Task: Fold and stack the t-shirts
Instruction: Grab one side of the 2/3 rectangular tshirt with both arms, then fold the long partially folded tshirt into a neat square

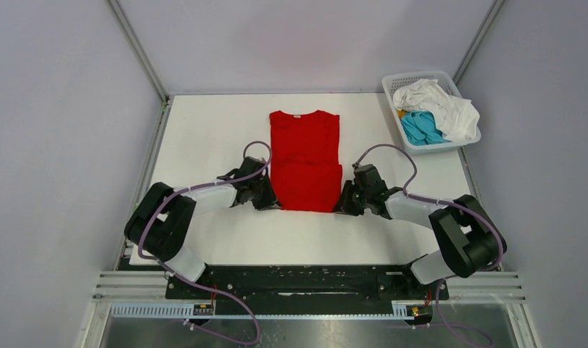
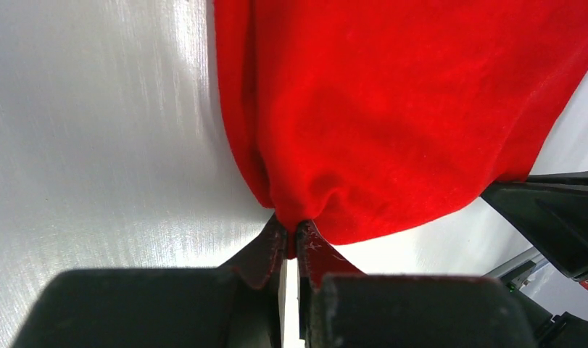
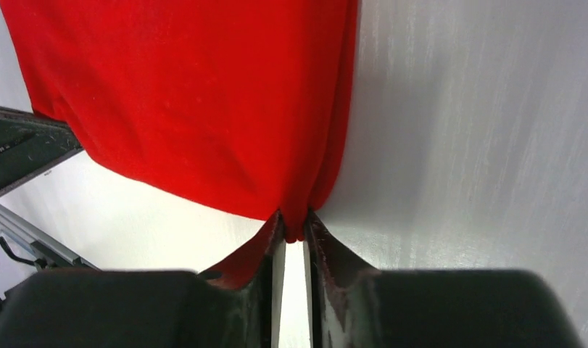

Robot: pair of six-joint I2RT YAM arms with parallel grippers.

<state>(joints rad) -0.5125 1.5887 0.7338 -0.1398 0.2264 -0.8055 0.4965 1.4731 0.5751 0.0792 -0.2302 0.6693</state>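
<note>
My left gripper next lifts the t-shirt's near corner, carries it outward and down onto the uncovered shoulder (image 1: 278, 118) beside the collar and releases it.
A large red t-shirt (image 1: 305, 156) lies lengthwise in the middle of the white table, collar at the far end, its near part doubled over. My left gripper (image 1: 275, 201) is shut on the shirt's near left corner; in the left wrist view the red cloth (image 2: 392, 109) is pinched between the fingertips (image 2: 294, 239). My right gripper (image 1: 339, 204) is shut on the near right corner; in the right wrist view the cloth (image 3: 204, 101) bunches between the tips (image 3: 294, 228). A white t-shirt (image 1: 439, 105) and a teal-blue one (image 1: 423, 127) lie crumpled in the basket.
A white plastic lattice basket (image 1: 412, 77) stands at the table's far right corner. Grey walls enclose the white table (image 1: 204, 138) on three sides. The right arm's black body shows at the edge of the left wrist view (image 2: 559, 217).
</note>
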